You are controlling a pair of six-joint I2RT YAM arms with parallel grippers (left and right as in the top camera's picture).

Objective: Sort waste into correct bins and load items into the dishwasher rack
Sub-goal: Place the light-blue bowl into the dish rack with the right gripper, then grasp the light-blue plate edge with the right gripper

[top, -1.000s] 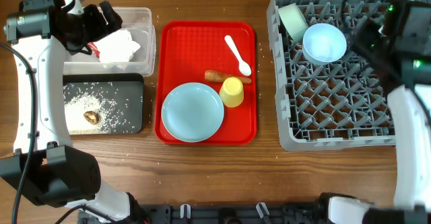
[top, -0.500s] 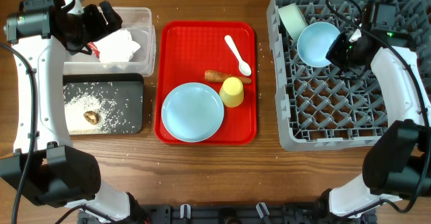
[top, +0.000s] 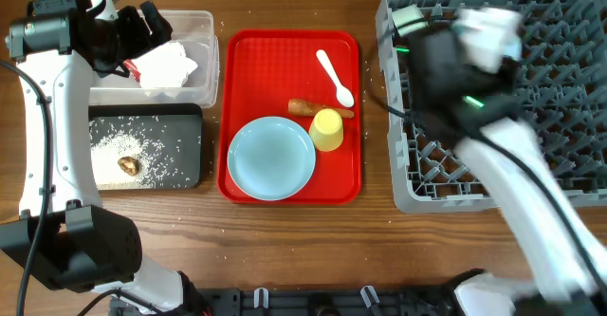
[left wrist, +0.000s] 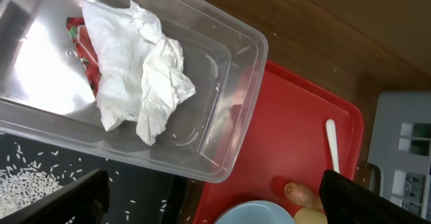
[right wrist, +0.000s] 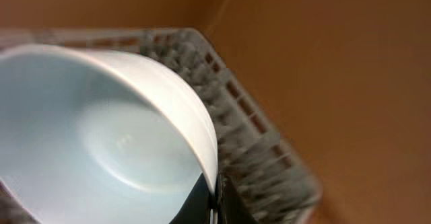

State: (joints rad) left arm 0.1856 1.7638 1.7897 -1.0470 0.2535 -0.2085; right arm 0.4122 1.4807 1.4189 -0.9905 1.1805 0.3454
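The robot's right gripper will next move down and to the left in the overhead view, into the wires of the rack beside the other bowl, because it is still holding the light-blue bowl above the rack.
My right gripper (right wrist: 214, 183) is shut on the rim of a pale blue bowl (right wrist: 101, 130), held over the grey dishwasher rack (top: 474, 183). In the overhead view that arm is a blur above the rack's left half. My left gripper (left wrist: 215, 207) hangs open over the clear tub (top: 204, 31), which holds a crumpled napkin (left wrist: 141, 69) and a red-and-white wrapper (left wrist: 84, 49). On the red tray (top: 351, 188) lie a blue plate (top: 271, 158), a yellow cup (top: 326, 129), a carrot (top: 305, 106) and a white spoon (top: 335, 77).
The black tray (top: 190, 145) in front of the tub carries rice (top: 123, 150) and a brown lump (top: 129, 164). Another pale bowl (top: 406, 19) leans in the rack's back left corner. Bare wood separates the red tray from the rack.
The right gripper closed on the bowl's rim and the arm swung fast to the left across the rack. The left arm has stayed still.
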